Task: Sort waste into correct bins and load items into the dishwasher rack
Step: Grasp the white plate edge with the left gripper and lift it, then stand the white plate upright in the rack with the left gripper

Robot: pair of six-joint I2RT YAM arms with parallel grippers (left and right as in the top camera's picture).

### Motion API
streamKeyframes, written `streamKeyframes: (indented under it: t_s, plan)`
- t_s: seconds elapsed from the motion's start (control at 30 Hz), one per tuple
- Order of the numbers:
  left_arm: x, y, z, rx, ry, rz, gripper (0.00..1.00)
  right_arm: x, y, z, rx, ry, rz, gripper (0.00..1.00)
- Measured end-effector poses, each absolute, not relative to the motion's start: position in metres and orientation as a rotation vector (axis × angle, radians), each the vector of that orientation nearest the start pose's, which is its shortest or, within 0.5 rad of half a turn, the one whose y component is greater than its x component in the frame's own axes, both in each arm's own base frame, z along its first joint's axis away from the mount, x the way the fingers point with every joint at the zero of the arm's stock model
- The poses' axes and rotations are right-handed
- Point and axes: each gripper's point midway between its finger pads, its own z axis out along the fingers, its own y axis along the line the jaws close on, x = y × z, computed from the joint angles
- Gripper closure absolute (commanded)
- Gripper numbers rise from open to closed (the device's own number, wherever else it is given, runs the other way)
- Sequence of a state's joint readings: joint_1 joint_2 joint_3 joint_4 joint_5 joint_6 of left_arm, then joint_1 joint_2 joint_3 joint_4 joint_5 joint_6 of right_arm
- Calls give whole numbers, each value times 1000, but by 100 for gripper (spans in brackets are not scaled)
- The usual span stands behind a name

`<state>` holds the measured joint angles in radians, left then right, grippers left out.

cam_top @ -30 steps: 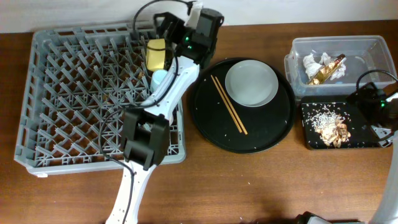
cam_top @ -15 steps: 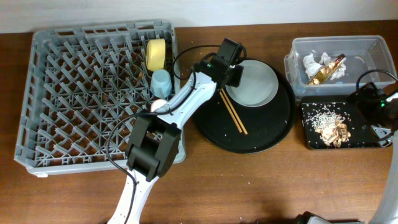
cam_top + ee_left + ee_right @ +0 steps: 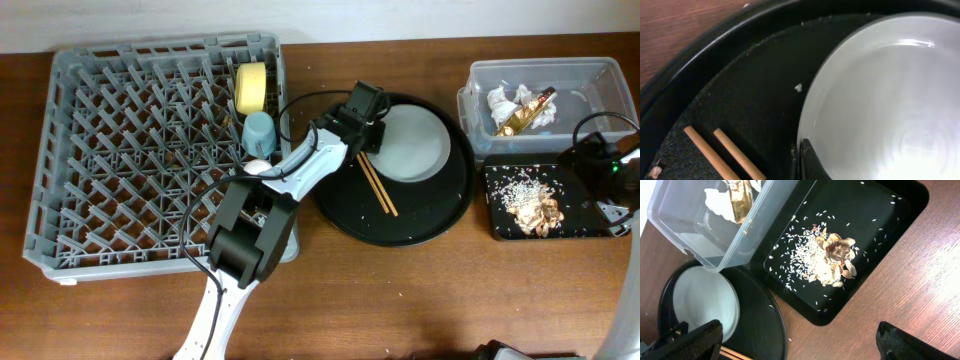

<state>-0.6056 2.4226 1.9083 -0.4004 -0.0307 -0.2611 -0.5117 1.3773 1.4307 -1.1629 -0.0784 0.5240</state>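
The empty pegs of the dishwasher rack by the yellow bowl lie left of my left gripper in the overhead view, so I should lift it across and bring the plate [image 3: 410, 142] down in upright.
The grey plate [image 3: 410, 142] lies on the round black tray [image 3: 420, 215], with two wooden chopsticks [image 3: 376, 185] just to its left. My left gripper [image 3: 366, 134] is at the plate's left rim. In the left wrist view its jaws [image 3: 800, 162] are shut on that rim of the grey plate [image 3: 880, 100], beside the chopsticks [image 3: 722, 155]. The yellow bowl [image 3: 250, 88], the blue cup [image 3: 260, 130] and the partly hidden pink cup [image 3: 257, 168] stand in the grey rack [image 3: 120, 150]. My right gripper [image 3: 802, 345] hangs open over the flat black tray [image 3: 890, 220].
The clear tub [image 3: 590, 85] at the back right holds white tissues [image 3: 505, 100] and the gold wrapper [image 3: 525, 112]. The flat black tray [image 3: 505, 225] in front of it holds brown scraps and rice [image 3: 535, 205]. My left arm stretches over the rack's right edge.
My left gripper swung from the rack's back right corner to the plate's left rim and went from open to shut there. The right arm has not moved.
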Motion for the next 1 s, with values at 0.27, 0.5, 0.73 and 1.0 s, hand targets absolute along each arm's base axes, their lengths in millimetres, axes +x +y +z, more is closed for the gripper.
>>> streamKeyframes:
  t_s: [0.27, 0.5, 0.73, 1.0]
  plan:
    - [505, -342, 41, 516, 2458, -281, 99, 286, -145, 226, 1305, 2340, 109, 2]
    - [503, -283, 235, 649, 2114, 104, 100, 286, -145, 226, 1303, 2340, 109, 1]
    - [503, -101, 349, 230, 1963, 887, 100, 286, -145, 226, 1305, 2340, 109, 1]
    - [518, 12, 333, 19, 2034, 1101, 100, 285, -145, 226, 1304, 2341, 109, 2]
